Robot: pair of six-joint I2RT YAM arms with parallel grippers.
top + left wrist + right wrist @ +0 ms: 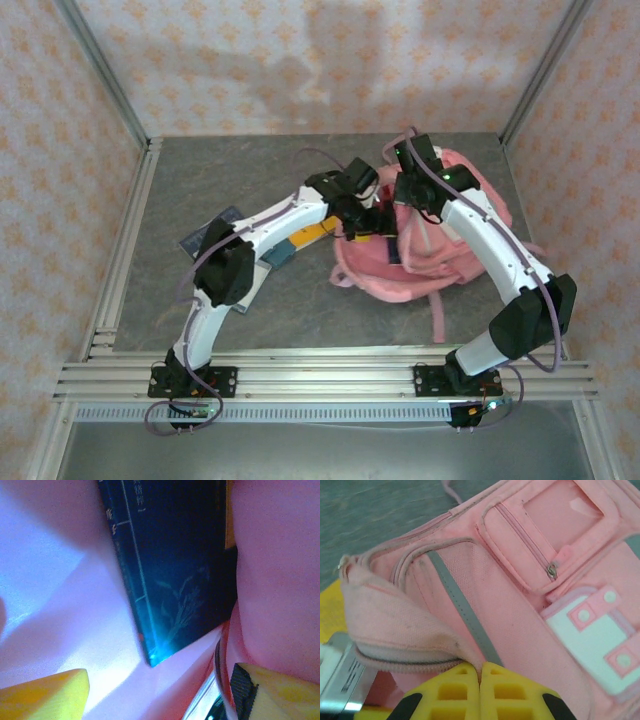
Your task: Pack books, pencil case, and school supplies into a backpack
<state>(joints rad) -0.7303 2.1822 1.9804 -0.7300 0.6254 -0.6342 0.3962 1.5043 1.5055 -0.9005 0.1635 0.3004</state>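
Observation:
My right gripper pulls the fabric edge (469,656) away from my left gripper next, then lets go of it, since the navy book already lies on the pink lining.
The pink backpack (440,250) lies at the middle right of the table, its opening facing left. My right gripper (481,672) is shut on the fabric edge of the backpack (520,605) next to the grey trim, and holds the flap up. My left gripper (160,700) is inside the opening, its yellow fingertips (45,695) wide apart with nothing between them. A navy book (175,565) with a plant drawing lies on the pink lining just ahead of the fingers. In the top view the left gripper (368,218) sits at the mouth of the bag, close to the right gripper (405,198).
An orange-yellow book (312,236) and a teal square pad (281,254) lie left of the backpack, partly under my left arm. A dark blue checked book (222,219) is farther left. Pink straps (437,310) trail toward the near edge. Walls stand on three sides.

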